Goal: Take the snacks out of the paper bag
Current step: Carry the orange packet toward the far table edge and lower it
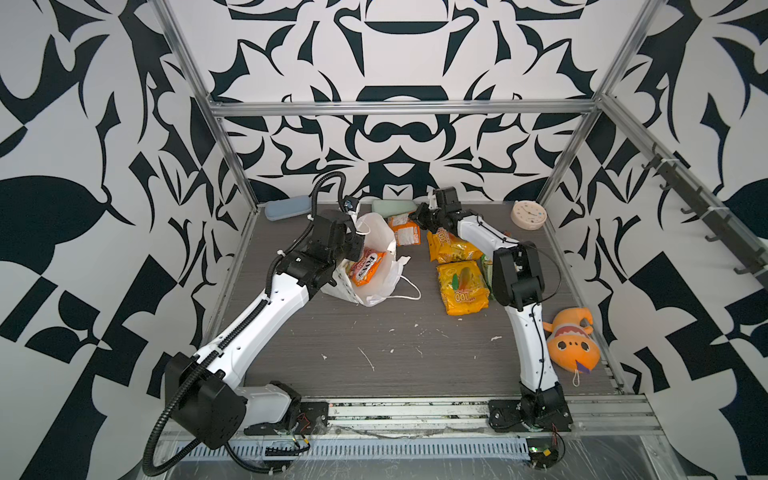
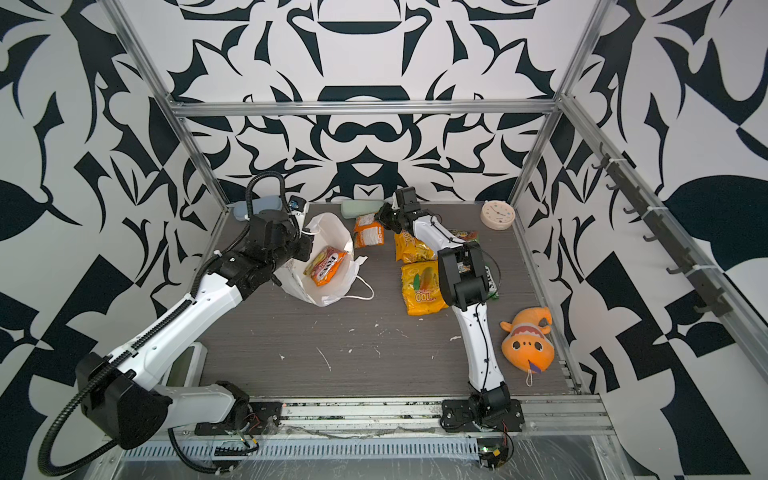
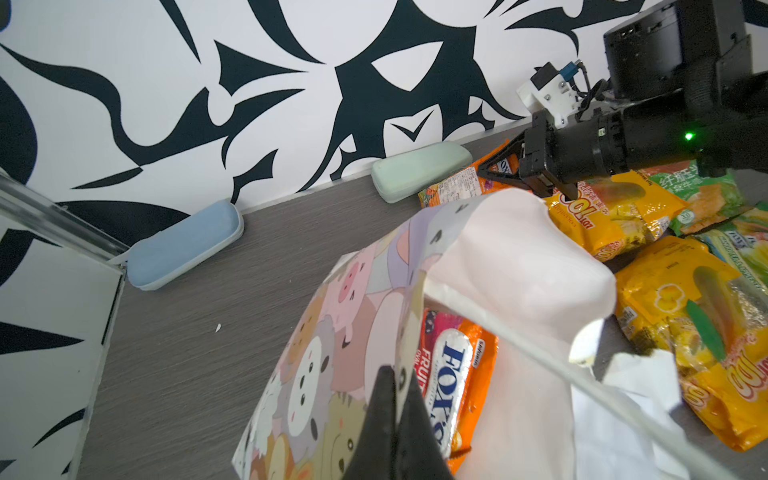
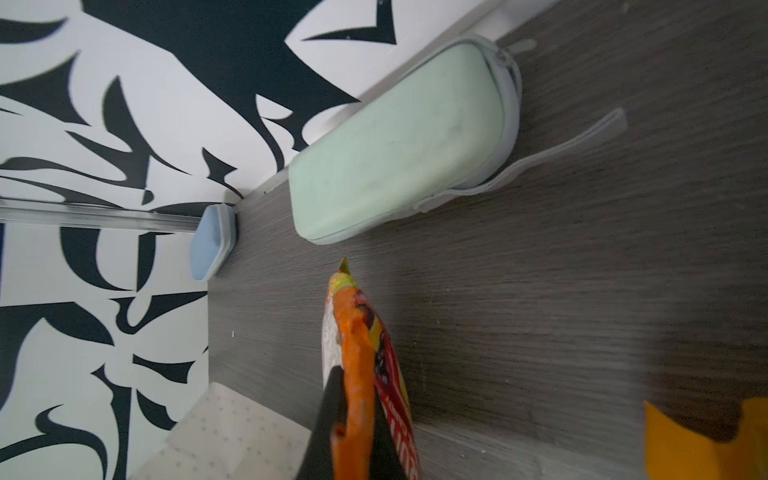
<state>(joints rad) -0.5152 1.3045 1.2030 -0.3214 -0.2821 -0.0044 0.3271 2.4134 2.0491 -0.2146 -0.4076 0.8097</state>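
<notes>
My right gripper will next go down between the paper bag (image 1: 380, 286) and the yellow-orange packets and let go of the first small orange packet, because the tabletop is bare there.
The paper bag (image 1: 380, 286) (image 2: 332, 291) (image 3: 328, 332) leans open at the table's back left. My left gripper (image 1: 354, 244) (image 3: 397, 376) is shut on its near rim. One small orange snack packet (image 1: 366, 266) (image 2: 326, 266) (image 3: 453, 374) lies inside. My right gripper (image 1: 417, 219) (image 2: 382, 218) (image 4: 355, 386) is shut on a second small orange packet (image 1: 404, 232) (image 4: 353, 332), low over the table behind the bag. Two large yellow-orange packets (image 1: 451, 248) (image 1: 462, 287) lie to the right. Green packets (image 2: 465, 236) (image 3: 702, 191) are partly hidden by the right arm.
A blue case (image 1: 286, 209) and a pale green case (image 1: 392, 206) (image 4: 399, 145) lie along the back wall. A round cream clock (image 1: 529, 214) stands at the back right. An orange plush toy (image 1: 571, 340) lies by the right edge. Metal frame posts border the table.
</notes>
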